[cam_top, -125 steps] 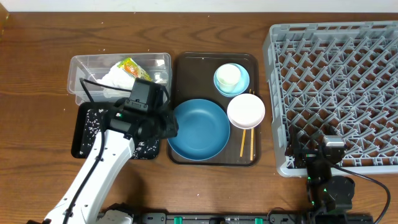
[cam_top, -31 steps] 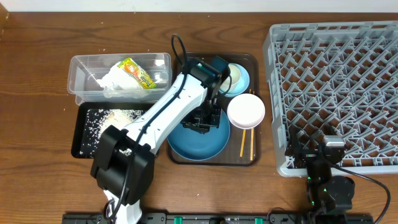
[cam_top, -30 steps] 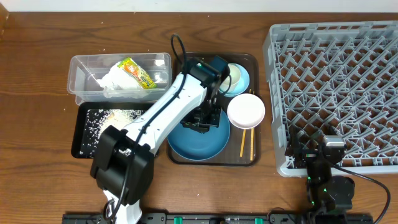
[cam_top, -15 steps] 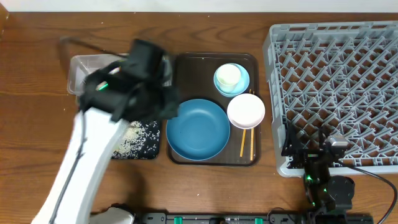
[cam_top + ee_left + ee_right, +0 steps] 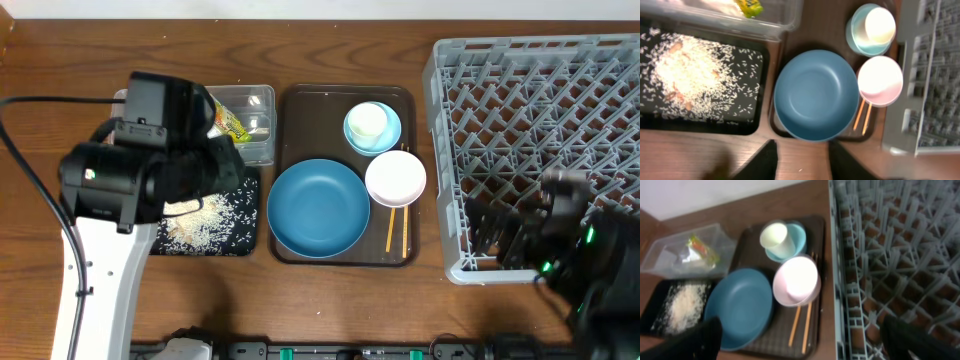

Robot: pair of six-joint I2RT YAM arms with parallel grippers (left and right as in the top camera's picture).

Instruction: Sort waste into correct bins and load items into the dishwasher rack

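Next, my right gripper swings outward from the rack's edge, then lowers to the cream cup's rim on the plate's side [image 5: 355, 130] [image 5: 765, 244].
My left gripper [image 5: 802, 162] is open and empty, high above the black tray, left of the blue plate [image 5: 812, 95]. My right gripper [image 5: 805, 345] is open wide and empty, high above the grey rack's front left part. The plate, the white bowl [image 5: 396, 178], the chopsticks [image 5: 397, 232] and the cream cup [image 5: 368, 120] inside the light-blue bowl [image 5: 388, 137] sit on the brown tray. Rice [image 5: 205, 215] lies heaped in the black tray [image 5: 240, 245]. The snack wrapper [image 5: 228, 122] and napkin [image 5: 682, 255] lie in the clear tub [image 5: 255, 100]. The grey rack [image 5: 540, 110] stands at the right.
The dark brown serving tray [image 5: 300, 100] lies between the tub and black tray on one side and the rack on the other. My left arm [image 5: 130, 180] hangs over the tub and the black tray. My right arm [image 5: 580, 250] hangs over the rack's front edge.
My left arm has drawn back from over the blue plate to the left, above the tub and black tray. My right arm has risen at the rack's front edge. The dishes have not moved.
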